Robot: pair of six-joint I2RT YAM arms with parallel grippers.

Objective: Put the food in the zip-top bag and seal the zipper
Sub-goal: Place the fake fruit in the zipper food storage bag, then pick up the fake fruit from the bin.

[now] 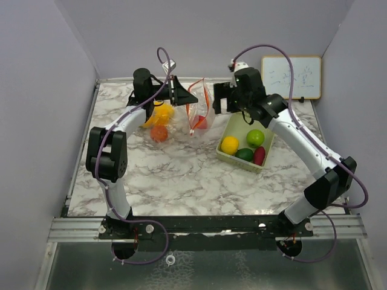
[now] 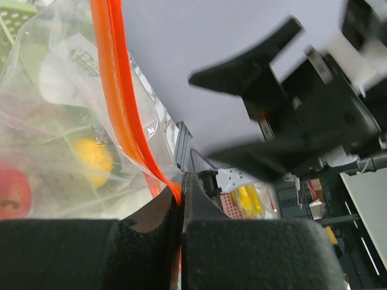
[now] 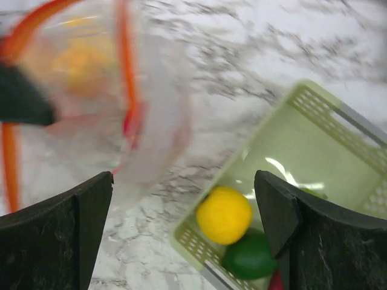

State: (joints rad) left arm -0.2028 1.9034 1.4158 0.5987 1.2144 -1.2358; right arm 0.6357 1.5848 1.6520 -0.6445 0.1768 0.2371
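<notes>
The light green apple lies below my right gripper, to the right in the top view, so the gripper moves down and to that side around it next.
The clear zip-top bag with an orange zipper hangs open mid-table. My left gripper is shut on the bag's zipper edge. A red food lies inside the bag. On the table left of the bag lie a yellow food and an orange food. My right gripper hovers open and empty between bag and basket. Below it are the blurred bag, a yellow food and a dark green food.
The pale green basket at right centre holds a yellow, a light green, a dark green and a dark red food. A small whiteboard leans on the back wall. Walls enclose the marble table.
</notes>
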